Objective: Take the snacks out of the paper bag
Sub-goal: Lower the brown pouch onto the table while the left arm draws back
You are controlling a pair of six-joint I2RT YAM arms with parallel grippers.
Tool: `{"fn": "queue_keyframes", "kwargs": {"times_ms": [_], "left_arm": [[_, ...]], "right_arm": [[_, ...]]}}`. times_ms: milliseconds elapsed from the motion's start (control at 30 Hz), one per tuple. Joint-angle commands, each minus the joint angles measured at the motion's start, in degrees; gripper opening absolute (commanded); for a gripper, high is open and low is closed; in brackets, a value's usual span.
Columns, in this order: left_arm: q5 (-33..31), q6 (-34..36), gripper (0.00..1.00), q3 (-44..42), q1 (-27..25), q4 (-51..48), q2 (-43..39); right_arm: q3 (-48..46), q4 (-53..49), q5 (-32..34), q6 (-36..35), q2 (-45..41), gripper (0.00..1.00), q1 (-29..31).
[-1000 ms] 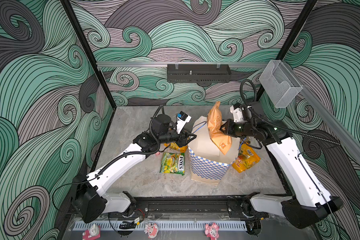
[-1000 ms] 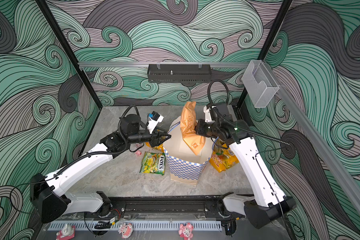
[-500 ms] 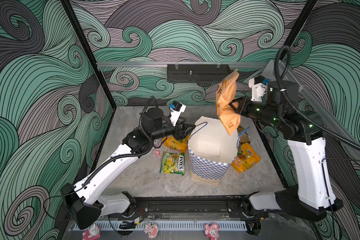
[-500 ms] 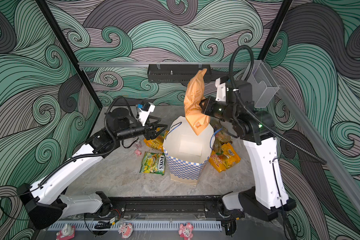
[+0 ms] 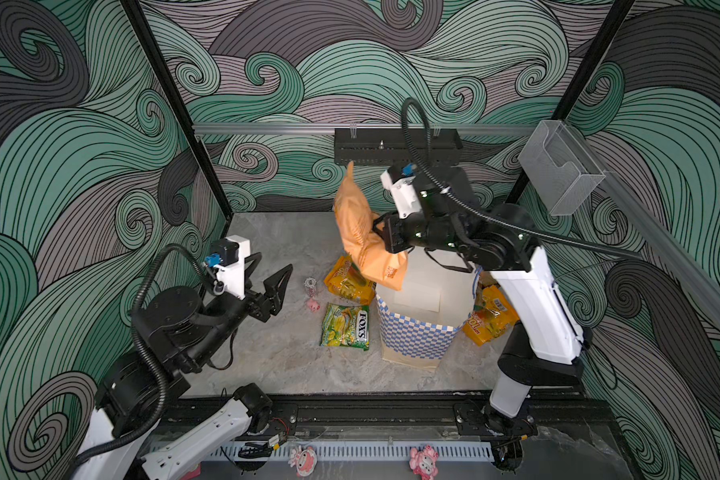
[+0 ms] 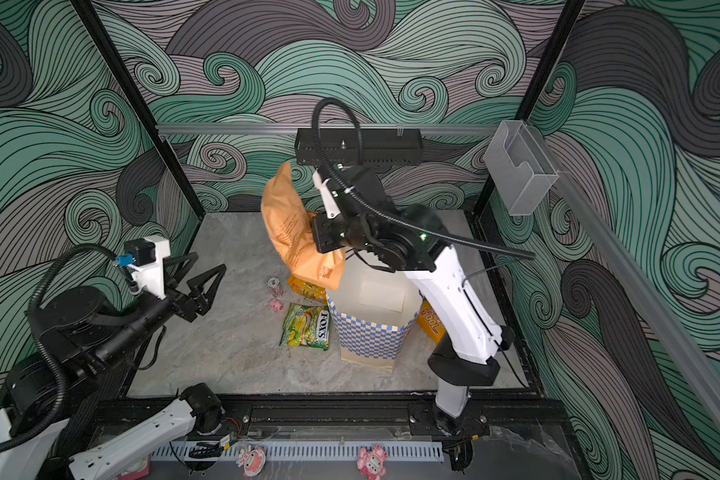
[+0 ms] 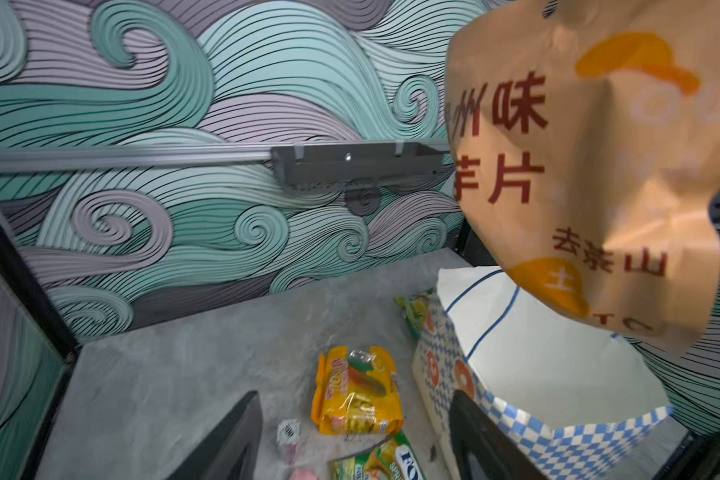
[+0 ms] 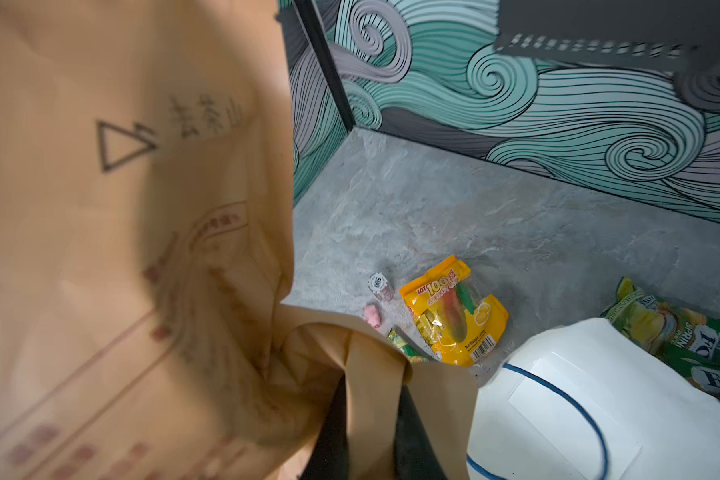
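Note:
My right gripper holds the tan-orange packet clear of the bag, so next I will move it down beside the bag (image 5: 425,328) onto the green-yellow FOX'S packet (image 5: 346,326) and let go there.
The paper bag (image 5: 425,328) (image 6: 371,338) stands upright with its mouth open. Just above its left rim hangs a tan-orange snack packet (image 5: 356,232) (image 6: 287,220) (image 7: 599,166), clear of the bag, with my right gripper (image 5: 378,237) (image 8: 373,415) shut on a fold of it. On the floor lie a green-yellow FOX'S packet (image 5: 346,326) (image 6: 306,326) and orange-yellow packets (image 5: 346,280) (image 5: 489,318) (image 7: 356,390). My left gripper (image 5: 273,266) (image 6: 208,262) (image 7: 354,440) hovers open and empty, left of the packets.
A tiny pink pig figurine (image 5: 313,306) and a small round token (image 5: 310,284) lie between my left gripper and the packets. On the back wall is a black rack (image 5: 395,145), and on the right side rail a clear holder (image 5: 558,170). Cartoon toys (image 5: 302,459) sit on the front rail.
My right arm has pulled the tan-orange packet up out of the bag and carried it over the left rim. My left gripper has let go of the bag, drawn back left and opened wider.

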Motion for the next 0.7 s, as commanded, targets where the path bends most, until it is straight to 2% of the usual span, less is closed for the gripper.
{"fn": "queue_keyframes", "kwargs": {"times_ms": [0,167,433,667], "left_arm": [[-10.15,-8.01,0.8,-1.21,0.01,-16.18,-4.41],[-9.67,-14.29,0.87,-1.44,0.03,-23.07,-6.89],[-2.1,-19.54,0.86,1.18,-0.02,-33.26,0.23],[0.61,-21.3,0.86,-0.08,-0.01,-34.62,2.18]], "right_arm": [[-1.8,-1.79,7.09,-6.42,3.32,0.0,5.04],[-7.18,-1.77,12.31,-10.38,11.68,0.0,9.29],[-9.82,-1.4,16.63,-6.0,24.1,0.0,9.19],[-14.88,1.07,20.68,-2.78,29.56,0.0,8.03]]}}
